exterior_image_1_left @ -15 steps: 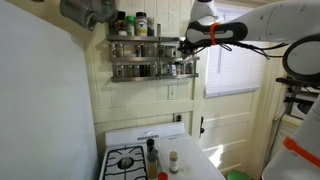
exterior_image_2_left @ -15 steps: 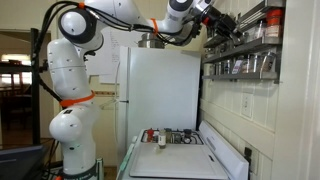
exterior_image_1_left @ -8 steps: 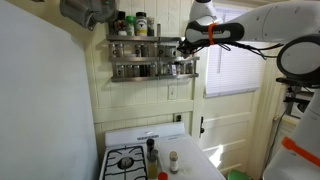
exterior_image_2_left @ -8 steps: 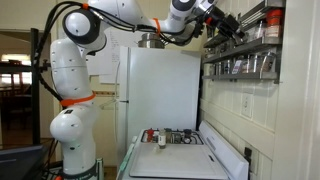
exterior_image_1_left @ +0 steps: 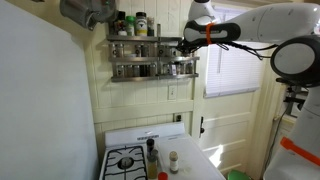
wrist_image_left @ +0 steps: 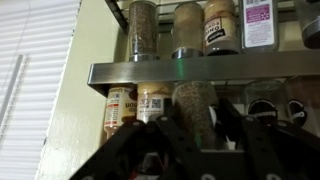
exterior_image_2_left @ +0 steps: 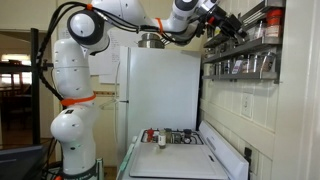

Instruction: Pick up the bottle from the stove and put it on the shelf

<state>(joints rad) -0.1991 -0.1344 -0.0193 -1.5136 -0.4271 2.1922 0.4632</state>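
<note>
The bottle still stands in front of the row of upper jars. The bottle gets a slight push outward from my gripper into the gap between those jars next, then a release.
My gripper (exterior_image_1_left: 183, 44) is raised to the right end of the shiny three-tier metal shelf (exterior_image_1_left: 140, 60), far above the white stove (exterior_image_1_left: 125, 160). It also shows at the shelf in an exterior view (exterior_image_2_left: 215, 28). In the wrist view my gripper (wrist_image_left: 196, 125) is shut on the small dark bottle (wrist_image_left: 194, 100), upright between the two black fingers (wrist_image_left: 135, 135). The bottle sits just above the shelf's metal edge (wrist_image_left: 200, 72), level with the upper row of jars in the upside-down wrist view. In both exterior views the bottle is too small to make out.
A taller dark bottle (exterior_image_1_left: 152, 153) and a pale shaker (exterior_image_1_left: 173, 160) stand on the stove. Rows of spice jars (wrist_image_left: 140, 25) fill the shelf. A white fridge (exterior_image_2_left: 160, 90) stands beside the stove. A window with blinds (exterior_image_1_left: 235, 65) is next to the shelf.
The arm has shifted only slightly at the shelf. The grip looks unchanged.
</note>
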